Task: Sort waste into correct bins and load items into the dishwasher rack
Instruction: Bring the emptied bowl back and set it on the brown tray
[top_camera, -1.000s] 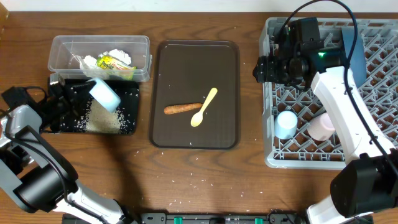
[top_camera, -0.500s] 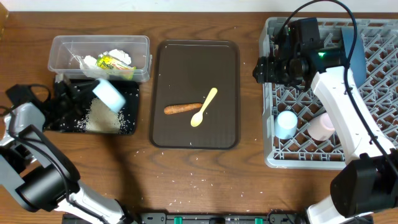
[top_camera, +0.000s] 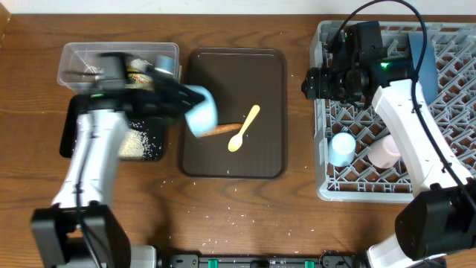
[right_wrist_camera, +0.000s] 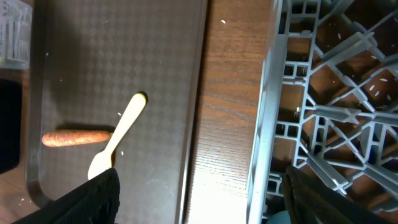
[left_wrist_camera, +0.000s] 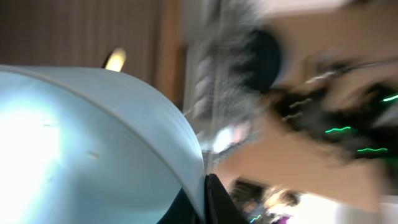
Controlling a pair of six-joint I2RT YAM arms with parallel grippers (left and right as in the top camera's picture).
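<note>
The tilted bowl goes with my left gripper to the tray's near end (top_camera: 236,159) next, below and to its right in the overhead view. My left gripper then lowers, levels and releases the bowl.
My left gripper (top_camera: 181,98) is shut on the rim of the light blue bowl (top_camera: 199,112), which hangs tilted over the left edge of the brown tray (top_camera: 268,89). In the blurred left wrist view the bowl (left_wrist_camera: 93,155) fills the left side, its rim pinched at my left gripper (left_wrist_camera: 202,208). The carrot (top_camera: 219,130) and yellow spoon (top_camera: 244,128) lie on the tray. My right gripper (top_camera: 309,83) stands open and holds nothing, above the gap between the tray and the dishwasher rack (top_camera: 446,97). The right wrist view shows the spoon (right_wrist_camera: 118,140), carrot (right_wrist_camera: 74,137) and rack (right_wrist_camera: 323,93).
The clear box (top_camera: 74,56) with waste sits at the back left, partly hidden by my left arm. In front of it is the black tray (top_camera: 74,141) with rice (top_camera: 134,144). The rack holds a blue plate (top_camera: 422,56), a light blue cup (top_camera: 342,147) and a pink cup (top_camera: 385,152).
My left arm has swung fast to the right, carrying the bowl from over the black tray to the brown tray's left edge. The right arm has stayed where it was.
</note>
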